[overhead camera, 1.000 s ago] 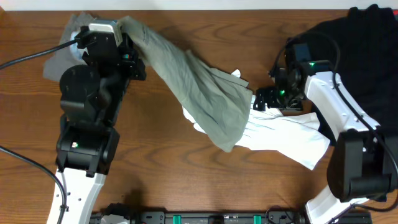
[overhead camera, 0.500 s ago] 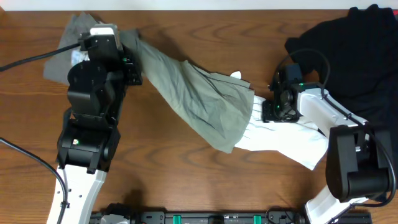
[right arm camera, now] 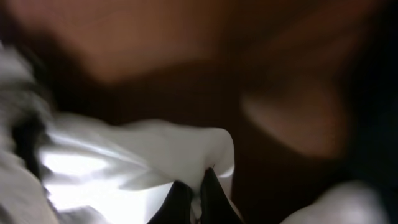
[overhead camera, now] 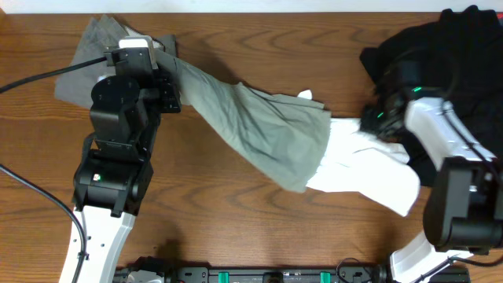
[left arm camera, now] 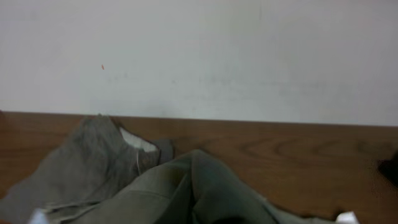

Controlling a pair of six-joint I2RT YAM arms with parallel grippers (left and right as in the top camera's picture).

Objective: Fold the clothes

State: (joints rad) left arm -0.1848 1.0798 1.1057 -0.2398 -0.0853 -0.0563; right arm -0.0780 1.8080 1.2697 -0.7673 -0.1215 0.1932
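Note:
I will lift my right gripper, then pull the white garment (overhead camera: 365, 169) away over the pile of black clothes.
An olive-grey garment (overhead camera: 259, 130) stretches from the table's back left corner towards the middle, and its lower end lies over a white garment (overhead camera: 365, 169). My left gripper (overhead camera: 169, 82) is shut on the olive-grey garment near its upper end. The left wrist view shows that cloth (left arm camera: 186, 186) bunched at the bottom edge, hiding the fingers. At the white garment's back edge, my right gripper (overhead camera: 376, 124) is shut on it. In the right wrist view the black fingertips (right arm camera: 198, 177) pinch a fold of the white cloth (right arm camera: 124, 162).
A pile of black clothes (overhead camera: 456, 55) fills the back right corner, just behind the right arm. A white wall (left arm camera: 199, 50) rises behind the table's far edge. A black cable (overhead camera: 39, 75) runs to the left arm from the left.
The right gripper has shut on the white garment's edge and pulled it to the right. The olive-grey garment has slid slightly right with it. The left gripper stays shut and has shifted slightly.

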